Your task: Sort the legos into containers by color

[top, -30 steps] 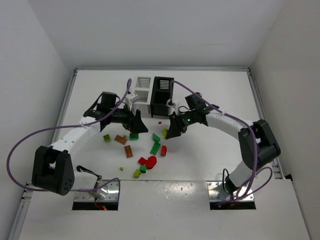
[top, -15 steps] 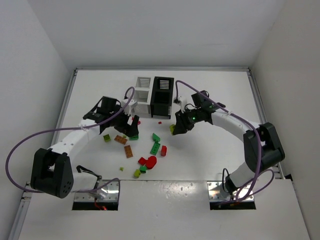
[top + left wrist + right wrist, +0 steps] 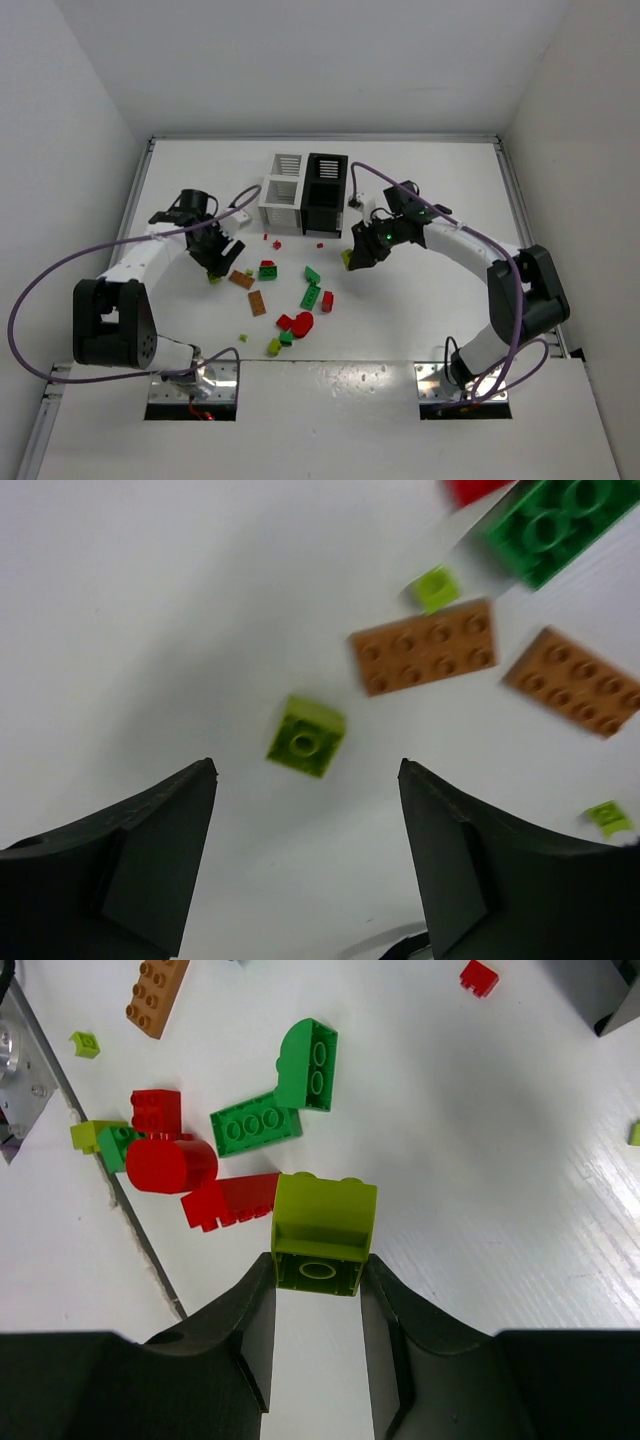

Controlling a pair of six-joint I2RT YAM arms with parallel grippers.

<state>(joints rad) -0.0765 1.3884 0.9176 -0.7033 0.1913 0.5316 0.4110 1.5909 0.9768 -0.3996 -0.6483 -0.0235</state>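
I need to lift the yellow-green brick (image 3: 322,1222) with my right gripper, move it away from my base over the far section of the black bin, and then release it.
My right gripper (image 3: 318,1270) is shut on a yellow-green brick (image 3: 322,1222) and holds it above the table, in front of the black bin (image 3: 325,190); it shows in the top view (image 3: 352,258) too. My left gripper (image 3: 307,770) is open and empty, with a small yellow-green two-by-two brick (image 3: 306,737) on the table just ahead of its tips; in the top view the gripper (image 3: 213,260) is left of the pile. One white bin stands beside the black one. Red (image 3: 297,322), green (image 3: 311,296) and orange-brown (image 3: 241,279) bricks lie scattered mid-table.
Two orange-brown plates (image 3: 427,646), a green brick (image 3: 555,525) and tiny yellow-green studs (image 3: 436,588) lie beyond my left gripper. Below my right gripper lie green bricks (image 3: 257,1123), a red cylinder (image 3: 170,1163) and a red brick (image 3: 232,1200). Purple cables arch over both arms.
My left arm swung left, away from the white bin, to the small yellow-green brick. My right gripper moved the yellow-green brick a little to the right, then held nearly still.
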